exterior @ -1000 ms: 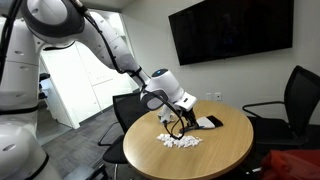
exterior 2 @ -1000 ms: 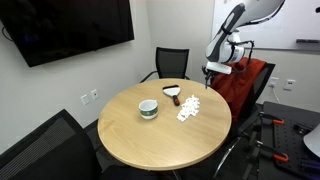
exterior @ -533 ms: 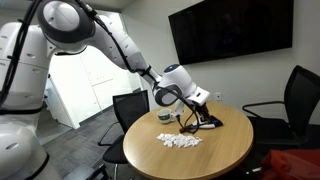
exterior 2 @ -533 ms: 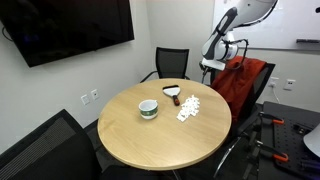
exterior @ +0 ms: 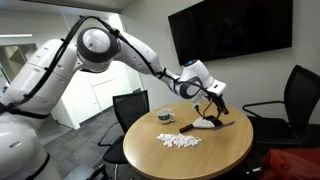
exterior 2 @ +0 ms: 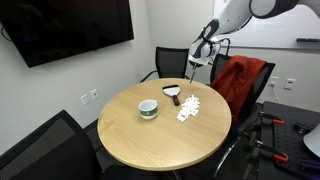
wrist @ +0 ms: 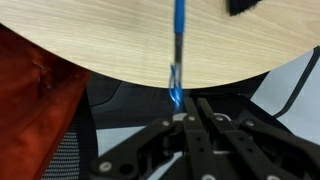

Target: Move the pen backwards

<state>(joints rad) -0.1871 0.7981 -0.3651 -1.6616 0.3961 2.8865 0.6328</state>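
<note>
The pen (wrist: 178,40) sticks out over the table's edge at its held end, so next my gripper should move slightly outward and down to the bare table (wrist: 205,48) beside the black wedge and release it.
The pen (wrist: 178,40) is a thin, straight stick that looks blue in the wrist view. It sticks out from my gripper (wrist: 178,112) over the edge of the round wooden table (wrist: 90,35). The fingers are shut on its upper end. In both exterior views the gripper (exterior: 212,100) (exterior 2: 192,66) hangs in the air above the table's rim, near the black wedge-shaped object (exterior: 207,124). The pen is a thin stick in those views.
A green-and-white cup (exterior 2: 148,108), the black wedge (exterior 2: 172,91) and scattered white pieces (exterior 2: 188,108) lie on the table. A chair with a red cloth (exterior 2: 240,85) stands close by the gripper. Black office chairs (exterior: 300,95) ring the table.
The arm has swung from beside the chair with the red cloth toward the black wedge, and now holds the gripper over the table's rim. The cup, wedge and white pieces have not moved.
</note>
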